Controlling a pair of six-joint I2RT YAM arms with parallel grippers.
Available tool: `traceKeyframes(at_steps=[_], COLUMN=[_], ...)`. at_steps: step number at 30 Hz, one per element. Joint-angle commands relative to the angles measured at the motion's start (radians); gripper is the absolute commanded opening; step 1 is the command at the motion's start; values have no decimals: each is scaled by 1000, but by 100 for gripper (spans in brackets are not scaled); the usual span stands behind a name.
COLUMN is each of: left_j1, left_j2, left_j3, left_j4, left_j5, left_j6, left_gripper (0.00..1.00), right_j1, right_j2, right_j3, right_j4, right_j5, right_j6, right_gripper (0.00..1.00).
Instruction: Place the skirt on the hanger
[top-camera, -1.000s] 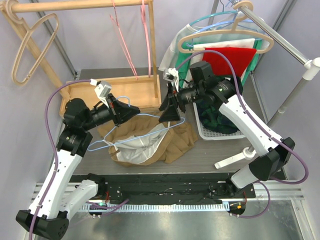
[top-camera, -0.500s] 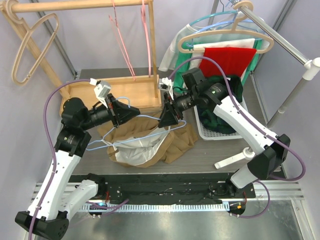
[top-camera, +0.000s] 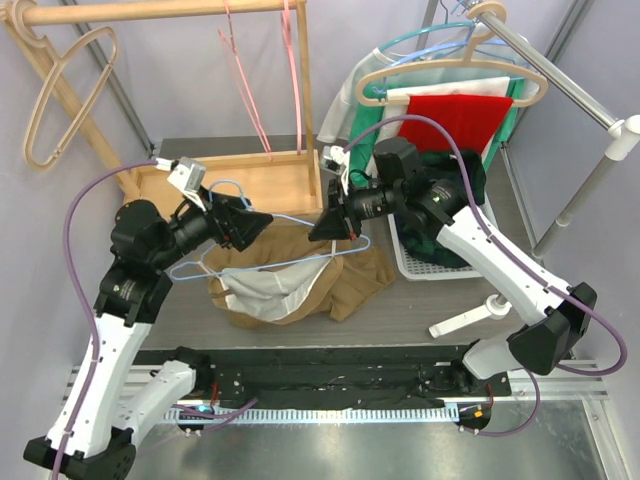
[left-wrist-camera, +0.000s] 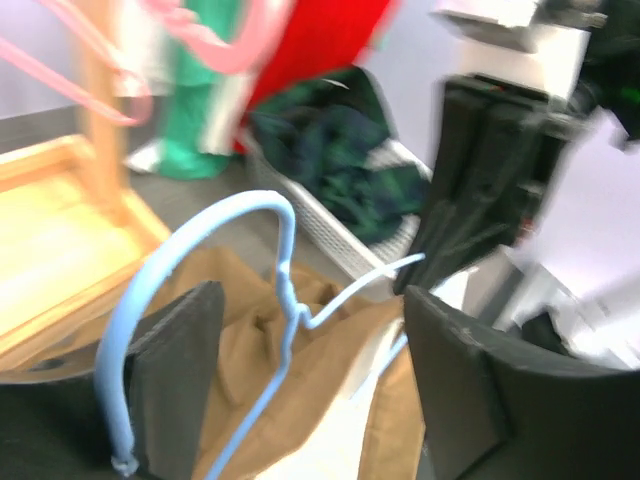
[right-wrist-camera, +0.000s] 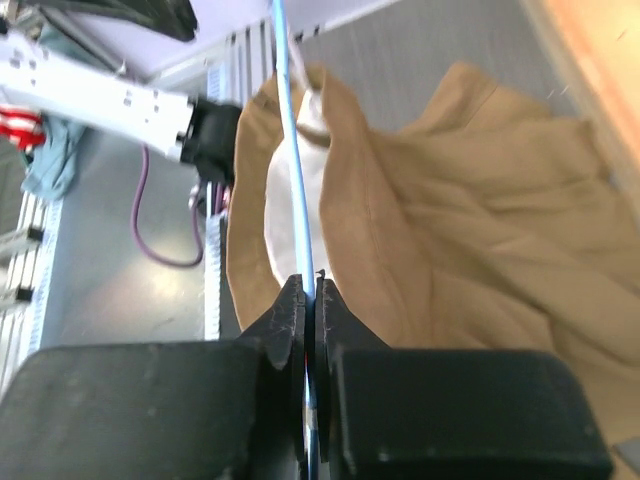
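My right gripper raises the hanger outward next, hooks it on the rack's top bar (top-camera: 198, 11), bare beside the pink hangers, and releases, since the bar lies above and outward.
The tan skirt (top-camera: 345, 280) with white lining lies crumpled on the table under both grippers. A light blue wire hanger (top-camera: 300, 222) hangs over it. Its lower bar runs above the skirt's open waist. My right gripper (top-camera: 322, 228) is shut on the hanger's wire; the right wrist view shows the pads (right-wrist-camera: 296, 306) pinching the blue wire (right-wrist-camera: 291, 150) above the skirt (right-wrist-camera: 470, 200). My left gripper (top-camera: 262, 222) is open. In the left wrist view the hanger's hook (left-wrist-camera: 283, 260) stands between its fingers (left-wrist-camera: 180, 370) without touching them, with the skirt (left-wrist-camera: 330, 380) below.
A wooden rack with a tray base (top-camera: 255, 180) stands behind, carrying pink hangers (top-camera: 262, 110) and a beige hanger (top-camera: 60, 95). At the right are a white basket (top-camera: 415, 262) of dark clothes, a metal rail (top-camera: 560, 80) with hung garments (top-camera: 460, 115), and its white foot (top-camera: 465, 320).
My right gripper moved left onto the hanger and shut on its wire. My left gripper opened and let go of the hook. The left arm shifted up and left.
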Motion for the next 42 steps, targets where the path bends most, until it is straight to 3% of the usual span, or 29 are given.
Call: traceKeyframes(at_steps=[1,3,6,10,16,30,42], left_j1=[6,6,6,6,6,6,6], left_j2=[-41,-37,-32,-23,-23,-14,-4], left_j3=[119,167,230,282,299,300,265], left_j4=[-133,-210,-299,-356,-390,-482,-482], left_j5=[-443,-546,-828,-965,-987,-1047,-1037], left_j6=[29,18,-12,-14,-20,-59,-63], left_gripper=[79,82,86,89,91,91,91], right_j1=[-14,-11,-9,6,34,264,307], right_j2=[-2,27,80,130,215,418,579], right_j3=[111,139,203,260,389,801,969], right_j4=[161,201,228,251,253,342,553], right_j5=[165,219,248,227,254,737,1053], right_j6=[139,161,194,197,207,254,211], right_gripper=[1,1,1,1,1,1,1])
